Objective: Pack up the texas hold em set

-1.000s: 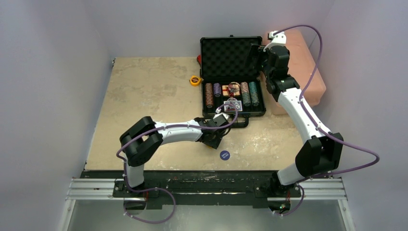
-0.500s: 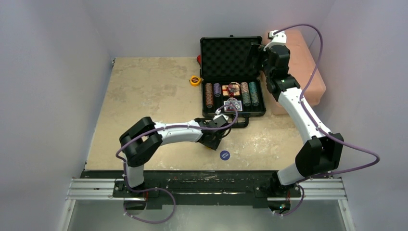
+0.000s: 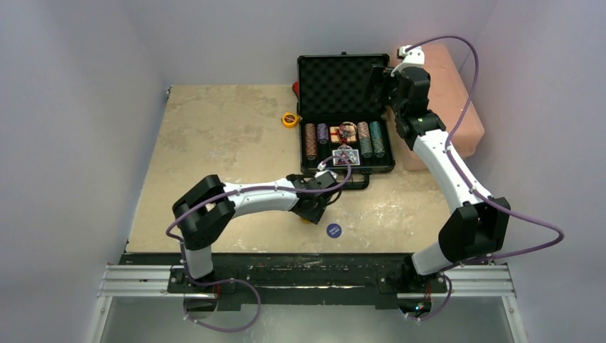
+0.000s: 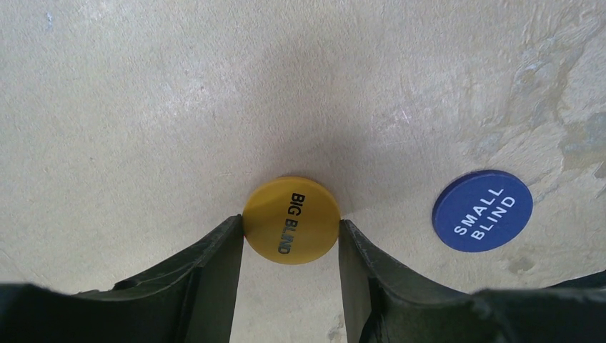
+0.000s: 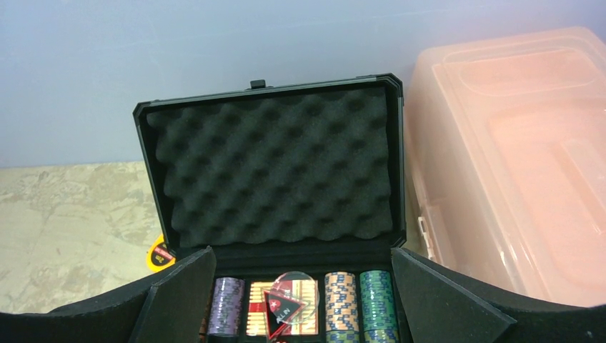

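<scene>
The left gripper lifts the yellow button outward next, lowers it into the tray slot beside the card deck [image 3: 345,156] and releases it, since that slot is empty.
The black briefcase [image 3: 341,75] stands open at the back of the table, foam lid [image 5: 275,168] upright, with chip stacks [image 3: 310,141] and a card deck [image 3: 345,156] in its tray. A yellow "BIG BLIND" button [image 4: 291,220] lies on the table in front of the case. My left gripper [image 4: 291,224] has a finger touching each side of it. A blue "SMALL BLIND" button [image 4: 482,210] lies just to its right, apart from the fingers; it also shows in the top view [image 3: 333,230]. My right gripper [image 5: 304,257] is open and empty, held above the case's right side, facing the lid.
A pink plastic box [image 3: 450,93] sits right of the case against the back wall. A yellow tape measure [image 3: 289,119] lies on the table left of the case. The case's handle [image 3: 357,184] sticks out toward my left gripper [image 3: 312,209].
My left arm has shifted slightly left and its gripper has settled over the yellow button. The right arm has barely moved.
</scene>
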You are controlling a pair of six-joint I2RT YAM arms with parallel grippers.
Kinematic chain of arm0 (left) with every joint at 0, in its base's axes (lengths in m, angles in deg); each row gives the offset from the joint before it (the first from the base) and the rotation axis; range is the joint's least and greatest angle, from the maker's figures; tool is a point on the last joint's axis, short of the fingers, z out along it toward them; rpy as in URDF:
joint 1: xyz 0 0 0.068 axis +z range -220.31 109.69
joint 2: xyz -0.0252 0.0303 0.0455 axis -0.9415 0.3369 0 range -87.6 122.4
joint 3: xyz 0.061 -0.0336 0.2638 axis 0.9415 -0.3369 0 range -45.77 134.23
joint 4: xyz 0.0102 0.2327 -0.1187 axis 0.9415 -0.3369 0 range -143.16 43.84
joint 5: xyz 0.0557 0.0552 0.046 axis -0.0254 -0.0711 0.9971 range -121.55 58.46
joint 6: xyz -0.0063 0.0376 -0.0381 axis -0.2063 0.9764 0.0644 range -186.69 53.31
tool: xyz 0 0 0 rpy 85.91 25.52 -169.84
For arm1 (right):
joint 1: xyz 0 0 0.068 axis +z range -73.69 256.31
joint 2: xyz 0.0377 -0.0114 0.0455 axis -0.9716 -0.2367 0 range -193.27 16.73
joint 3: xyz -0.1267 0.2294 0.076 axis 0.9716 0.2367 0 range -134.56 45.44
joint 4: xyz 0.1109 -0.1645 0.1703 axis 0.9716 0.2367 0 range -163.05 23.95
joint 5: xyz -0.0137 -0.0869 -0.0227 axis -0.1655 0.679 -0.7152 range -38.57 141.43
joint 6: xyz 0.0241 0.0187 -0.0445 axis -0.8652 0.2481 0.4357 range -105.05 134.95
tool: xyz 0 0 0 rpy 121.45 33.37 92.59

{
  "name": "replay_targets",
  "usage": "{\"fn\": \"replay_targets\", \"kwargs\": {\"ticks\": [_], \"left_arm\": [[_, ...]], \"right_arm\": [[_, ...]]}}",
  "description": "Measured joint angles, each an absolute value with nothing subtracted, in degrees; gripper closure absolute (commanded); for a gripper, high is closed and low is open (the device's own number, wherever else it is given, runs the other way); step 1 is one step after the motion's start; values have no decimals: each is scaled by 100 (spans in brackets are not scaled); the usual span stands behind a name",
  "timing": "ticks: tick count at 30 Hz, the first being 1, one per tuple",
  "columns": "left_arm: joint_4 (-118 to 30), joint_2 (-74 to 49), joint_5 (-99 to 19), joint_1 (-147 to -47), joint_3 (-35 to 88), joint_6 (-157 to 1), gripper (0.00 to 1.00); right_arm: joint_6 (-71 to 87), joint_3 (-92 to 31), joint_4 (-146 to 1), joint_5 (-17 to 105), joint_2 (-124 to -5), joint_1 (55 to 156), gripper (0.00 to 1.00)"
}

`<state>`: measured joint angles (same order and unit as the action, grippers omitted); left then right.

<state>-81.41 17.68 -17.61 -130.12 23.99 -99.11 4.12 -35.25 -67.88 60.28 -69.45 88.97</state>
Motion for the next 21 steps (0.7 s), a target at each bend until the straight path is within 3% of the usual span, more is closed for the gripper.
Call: {"fn": "replay_targets", "kwargs": {"ticks": [8, 21], "left_arm": [[-8412, 1678, -1685, -13012, 2537, -9894, 56], [-8818, 1449, -1571, -12627, 3769, -9391, 56]], "right_arm": [[412, -3525, -6786, 6025, -6951, 8897, 1], [414, -3525, -6783, 6093, -6951, 8897, 1]]}}
